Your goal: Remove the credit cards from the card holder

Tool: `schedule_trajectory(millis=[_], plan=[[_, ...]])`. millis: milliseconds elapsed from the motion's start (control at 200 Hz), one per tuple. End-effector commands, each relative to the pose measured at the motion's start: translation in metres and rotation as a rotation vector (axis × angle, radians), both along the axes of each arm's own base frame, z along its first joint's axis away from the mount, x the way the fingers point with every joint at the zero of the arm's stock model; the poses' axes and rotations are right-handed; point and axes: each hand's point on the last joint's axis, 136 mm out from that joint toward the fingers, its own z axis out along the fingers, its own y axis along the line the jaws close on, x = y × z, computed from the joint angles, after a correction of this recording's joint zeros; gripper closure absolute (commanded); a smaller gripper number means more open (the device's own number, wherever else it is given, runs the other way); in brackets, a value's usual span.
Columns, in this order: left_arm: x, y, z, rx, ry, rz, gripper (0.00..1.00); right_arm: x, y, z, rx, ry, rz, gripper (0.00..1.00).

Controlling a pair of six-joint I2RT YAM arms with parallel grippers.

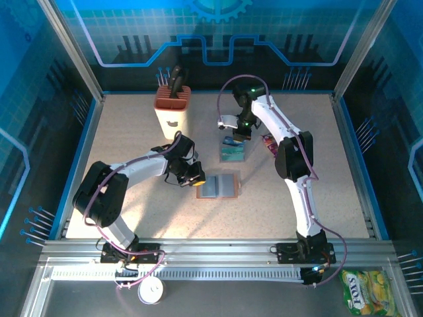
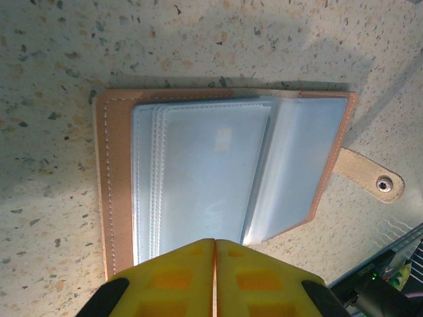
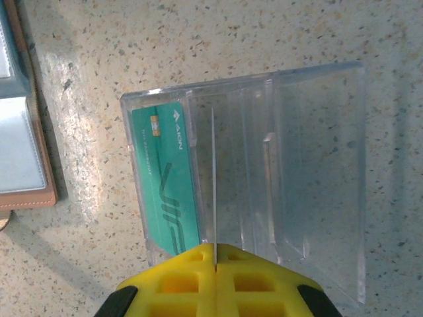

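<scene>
My right gripper is above the tray's empty slot beside the teal credit card (image 3: 165, 178), so next it needs to lower the card into that slot edge-on and let go of it inside.
The card holder (image 1: 217, 186) lies open on the table, brown with blue-grey pockets (image 2: 198, 172) and a snap tab. My left gripper (image 2: 215, 242) is shut, its yellow tips hovering over the holder's near pocket edge; it sits at the holder's left side (image 1: 195, 176). My right gripper (image 3: 215, 246) is shut on a credit card (image 3: 213, 178), seen edge-on as a thin line over the clear plastic tray (image 3: 317, 165). A teal credit card (image 3: 165, 178) stands in the tray's leftmost slot. From above, the right gripper (image 1: 238, 130) holds the card (image 1: 230, 140) just over the tray (image 1: 232, 154).
A knife block (image 1: 172, 105) stands at the back left. A purple snack packet (image 1: 269, 144) lies right of the tray, by the right arm. The card holder's edge (image 3: 20, 152) shows left of the tray. A yellow-green snack bag (image 1: 362, 290) lies off the table at front right.
</scene>
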Motion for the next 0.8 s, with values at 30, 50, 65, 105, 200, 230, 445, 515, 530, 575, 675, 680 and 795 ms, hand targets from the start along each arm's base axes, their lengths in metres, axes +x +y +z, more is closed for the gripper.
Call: schedule_trajectory(millis=[30,50,65,105,200,230,445,515,530,575,675,680,795], plan=[[-0.005,0.005,0.003,0.007,0.005,0.000,0.90,-0.013,0.005,-0.010,-0.006,0.066,0.042,1.00],[-0.006,0.005,0.003,0.008,0.005,0.000,0.90,-0.014,0.005,-0.011,-0.007,0.069,0.046,1.00],[-0.006,0.006,0.003,0.009,0.005,-0.002,0.90,-0.014,0.006,-0.012,-0.008,0.071,0.050,1.00],[-0.006,0.006,0.003,0.012,0.003,-0.002,0.90,-0.016,0.007,-0.012,-0.009,0.075,0.055,1.00],[-0.007,0.007,0.001,0.016,0.005,-0.002,0.90,-0.019,0.007,-0.015,-0.017,0.085,0.066,1.00],[-0.006,0.008,0.001,0.016,0.005,0.000,0.90,-0.020,0.007,-0.016,-0.020,0.089,0.071,1.00],[-0.008,0.007,-0.001,0.011,0.010,0.004,0.90,-0.028,0.010,-0.026,-0.026,0.119,0.106,1.00],[-0.009,0.008,-0.002,0.012,0.013,0.004,0.90,-0.031,0.010,-0.030,-0.031,0.132,0.114,1.00],[-0.009,0.008,-0.002,0.013,0.014,0.003,0.90,-0.031,0.011,-0.031,-0.032,0.134,0.116,1.00],[-0.009,0.008,-0.003,0.016,0.017,0.004,0.90,-0.032,0.012,-0.033,-0.034,0.139,0.116,1.00],[-0.010,0.008,-0.004,0.013,0.017,0.006,0.90,-0.032,0.014,-0.037,-0.033,0.143,0.118,0.99],[-0.010,0.008,-0.004,0.013,0.018,0.006,0.90,-0.032,0.014,-0.037,-0.032,0.142,0.117,0.99],[-0.009,0.008,-0.005,0.013,0.019,0.007,0.90,-0.029,0.017,-0.034,-0.029,0.122,0.120,0.89]])
